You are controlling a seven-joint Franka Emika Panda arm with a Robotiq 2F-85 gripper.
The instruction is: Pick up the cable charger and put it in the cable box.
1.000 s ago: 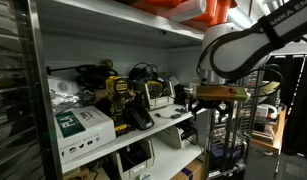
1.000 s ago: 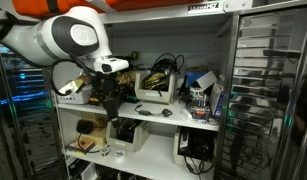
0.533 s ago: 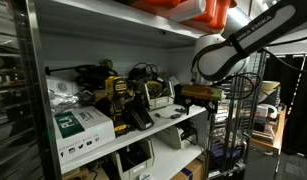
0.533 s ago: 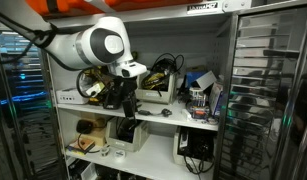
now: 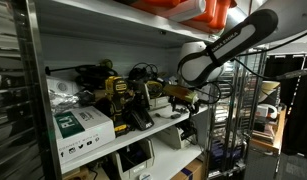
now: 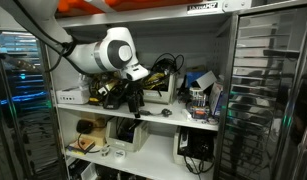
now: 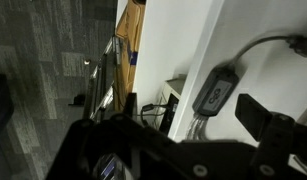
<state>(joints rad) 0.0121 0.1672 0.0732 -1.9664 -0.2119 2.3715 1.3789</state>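
My gripper turns next, then goes down over the cable charger (image 5: 174, 116) (image 7: 216, 91), with one finger along each of the charger's long sides.
In the wrist view the cable charger (image 7: 215, 88) is a dark oblong block with a black cable running from its top. It lies on the white shelf surface (image 7: 183, 45). My gripper (image 7: 193, 112) is open, with the charger in the gap just beyond the fingertips (image 7: 256, 112) and not touching them. In both exterior views the gripper (image 5: 181, 96) (image 6: 133, 100) reaches in over the middle shelf. It is beside the off-white cable box (image 5: 159, 93) (image 6: 156, 88), which has black cables (image 6: 163, 67) coiled on top.
A white-and-green carton (image 5: 81, 128) and a yellow tool (image 5: 117, 94) stand further along the shelf. The shelf above (image 5: 113, 18) hangs close over the arm. A metal rack (image 6: 265, 90) stands beside the shelving. More devices sit on the lower shelf (image 6: 125, 133).
The arm has swung in from outside the shelving toward the middle shelf. The gripper now hangs over the shelf next to the cable box.
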